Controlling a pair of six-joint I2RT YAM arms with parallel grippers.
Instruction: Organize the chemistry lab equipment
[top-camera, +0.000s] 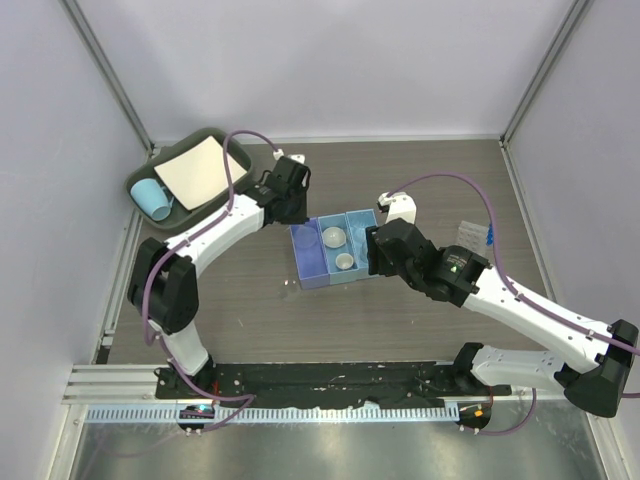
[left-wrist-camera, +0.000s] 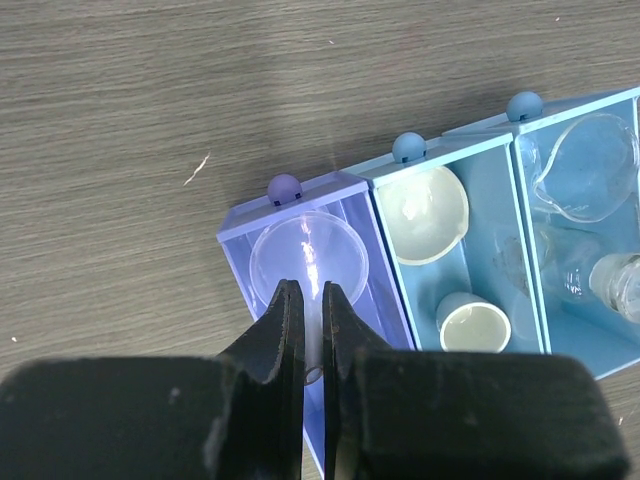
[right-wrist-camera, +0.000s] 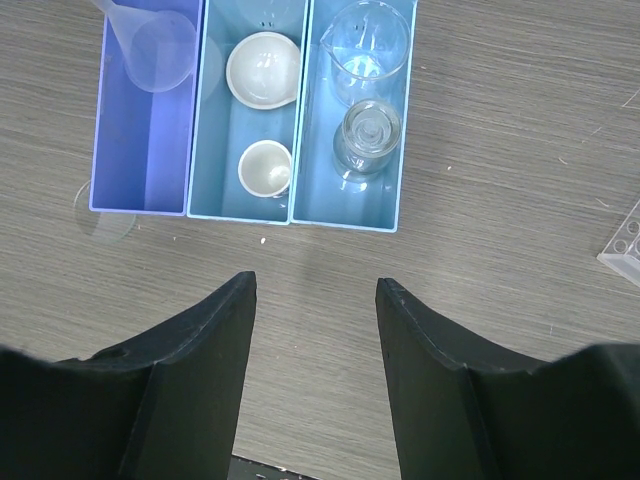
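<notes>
My left gripper lowers the funnel, its opening already lined up between the purple compartment's sides, and releases the funnel's stem next. The purple compartment's far end (top-camera: 305, 235) (left-wrist-camera: 309, 252) lies below that gripper.
My left gripper (left-wrist-camera: 308, 292) is shut on the stem of a clear funnel (left-wrist-camera: 308, 258) and holds it over the purple left compartment of the light-blue divided box (left-wrist-camera: 300, 195). The middle compartment holds two round whitish dishes (right-wrist-camera: 263, 68) (right-wrist-camera: 266, 167). The right compartment holds a tiny beaker (right-wrist-camera: 364, 50) and a flask (right-wrist-camera: 368, 135). My right gripper (right-wrist-camera: 315, 285) is open and empty over bare table just in front of the box (top-camera: 300, 262). A clear tube rack (top-camera: 472, 236) with a blue-capped tube (top-camera: 489, 236) stands to the right, behind the right arm.
A dark green tray (top-camera: 140, 178) at the back left holds a light-blue cup (top-camera: 152, 198) and a cream sheet (top-camera: 198, 170). A small clear disc (right-wrist-camera: 100, 210) lies on the table at the box's front-left corner. A black rail (top-camera: 320, 385) runs along the near edge.
</notes>
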